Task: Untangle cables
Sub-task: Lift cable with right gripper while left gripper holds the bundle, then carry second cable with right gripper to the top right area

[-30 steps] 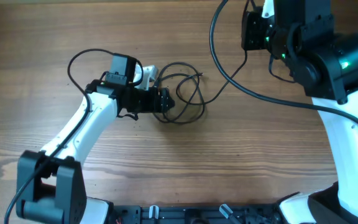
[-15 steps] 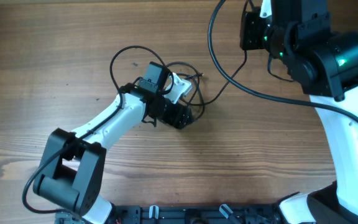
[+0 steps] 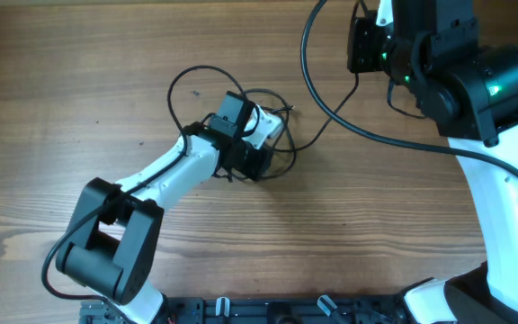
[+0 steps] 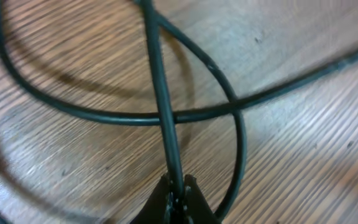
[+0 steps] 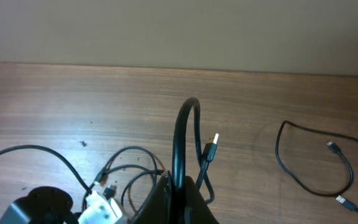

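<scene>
My right gripper moves to the right in the overhead view next, then down beside the separate cable and releases, as that cable lies clear of the tangle [image 5: 135, 169].
The cables [image 3: 277, 121] lie in a loose black tangle on the wooden table, left of centre. My left gripper [image 3: 257, 165] is down on the tangle's near side. In the left wrist view it [image 4: 176, 184] is shut on one strand [image 4: 160, 87] that runs over a crossing strand [image 4: 104, 111]. My right gripper [image 5: 178, 182] hangs high at the back right, shut on a cable [image 5: 180, 134] that arches up from its jaws. A USB plug [image 5: 211, 150] dangles beside that cable. The tangle [image 5: 135, 169] shows below it.
A separate thin black cable [image 5: 316, 177] lies spread in a loop to the right in the right wrist view. A thick black arm wire [image 3: 394, 144] sweeps across the table from the right arm. A black rail [image 3: 277, 310] lines the front edge.
My left arm swung right onto the tangle and its jaws went from open to shut on a strand. The right arm has not moved.
</scene>
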